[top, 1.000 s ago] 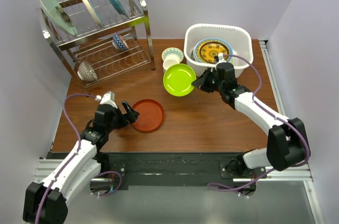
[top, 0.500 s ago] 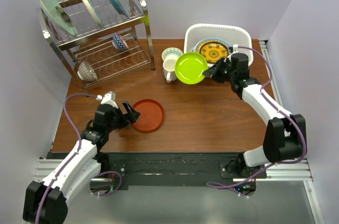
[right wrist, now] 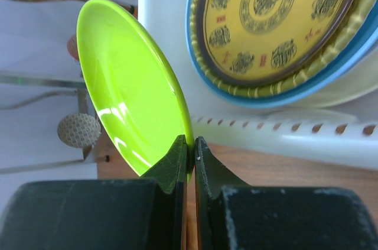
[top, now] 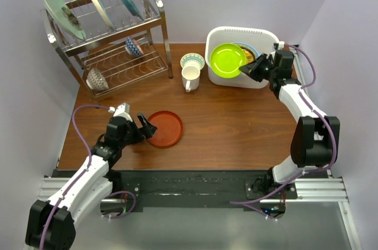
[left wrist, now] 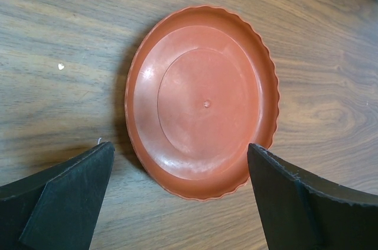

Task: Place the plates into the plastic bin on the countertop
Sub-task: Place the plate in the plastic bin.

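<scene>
The lime green plate (top: 227,60) overlaps the bin's edge. My right gripper needs to move outward and to the right in the top view, then down over the yellow plate (right wrist: 274,13).
My right gripper (top: 250,70) (right wrist: 191,146) is shut on the rim of a lime green plate (top: 227,60) (right wrist: 130,96), holding it tilted over the left part of the white plastic bin (top: 260,36) (right wrist: 277,138). Inside the bin lies a yellow patterned plate (right wrist: 274,13) on a blue-rimmed one (right wrist: 307,87); the top view shows only a sliver of them. A red-orange plate (top: 164,128) (left wrist: 202,99) lies flat on the wood countertop (top: 236,126). My left gripper (top: 142,127) (left wrist: 180,194) stands open just left of it, one finger to each side of its left rim, touching nothing.
A metal wire dish rack (top: 112,37) stands at the back left with three plates on edge and two small bowls. A white mug (top: 190,77) and a small patterned bowl (top: 192,60) sit just left of the bin. Walls close in on both sides.
The right arm has carried the lime green plate up and to the right, from beside the mug to over the bin. The left arm and red-orange plate have not moved.
</scene>
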Controlling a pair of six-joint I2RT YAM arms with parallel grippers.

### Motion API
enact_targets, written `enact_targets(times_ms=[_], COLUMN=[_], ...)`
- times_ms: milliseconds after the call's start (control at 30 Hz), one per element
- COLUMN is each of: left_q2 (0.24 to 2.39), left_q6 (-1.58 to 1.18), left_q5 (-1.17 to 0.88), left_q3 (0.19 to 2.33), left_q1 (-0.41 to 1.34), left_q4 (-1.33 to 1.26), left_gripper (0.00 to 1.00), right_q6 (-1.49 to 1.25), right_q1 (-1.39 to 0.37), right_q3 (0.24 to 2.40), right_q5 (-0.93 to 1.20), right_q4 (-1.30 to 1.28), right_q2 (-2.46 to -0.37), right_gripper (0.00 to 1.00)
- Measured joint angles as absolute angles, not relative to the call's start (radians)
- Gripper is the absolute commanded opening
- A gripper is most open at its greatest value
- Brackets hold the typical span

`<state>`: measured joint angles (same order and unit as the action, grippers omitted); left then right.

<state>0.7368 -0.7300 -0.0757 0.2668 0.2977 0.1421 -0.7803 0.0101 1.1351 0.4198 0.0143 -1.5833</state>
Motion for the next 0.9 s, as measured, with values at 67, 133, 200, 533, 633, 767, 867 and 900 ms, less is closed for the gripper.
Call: enact_targets(times_ms=[67, 133, 200, 533, 633, 767, 867, 900], left_q2=[0.739, 0.742, 0.743, 0.753, 0.753, 0.752, 0.752, 0.751], left_q6=[-0.73, -0.73, -0.73, -0.73, -0.73, -0.73, -0.73, -0.73], left_q5=[-0.077, -0.079, -0.08, -0.091, -0.095, -0.1, -0.101, -0.101], left_q3=[0.266, 0.265, 0.265, 0.263, 0.263, 0.263, 0.263, 0.263], left_q1=[0.298, 0.298, 0.298, 0.298, 0.298, 0.298, 0.298, 0.298], left_q4=[0.142, 0.141, 0.138, 0.125, 0.121, 0.12, 0.12, 0.121], left_gripper=[1.0, 1.0, 1.0, 1.0, 1.0, 1.0, 1.0, 1.0], right_q6=[-0.793, -0.805, -0.814, -0.845, -0.846, -0.846, -0.846, -0.846], right_q1=[0.028, 0.048, 0.069, 0.122, 0.123, 0.125, 0.126, 0.126], right_q3=[1.151, 1.166, 1.182, 1.272, 1.299, 1.325, 1.341, 1.342], right_q5=[0.433, 0.442, 0.446, 0.445, 0.442, 0.438, 0.437, 0.437], right_q4=[0.023, 0.032, 0.04, 0.045, 0.044, 0.038, 0.031, 0.03], right_q2=[-1.599, -1.617, -1.64, -1.749, -1.771, -1.787, -1.797, -1.799], right_gripper=[0.0, 0.0, 0.0, 0.0, 0.0, 0.01, 0.01, 0.01])
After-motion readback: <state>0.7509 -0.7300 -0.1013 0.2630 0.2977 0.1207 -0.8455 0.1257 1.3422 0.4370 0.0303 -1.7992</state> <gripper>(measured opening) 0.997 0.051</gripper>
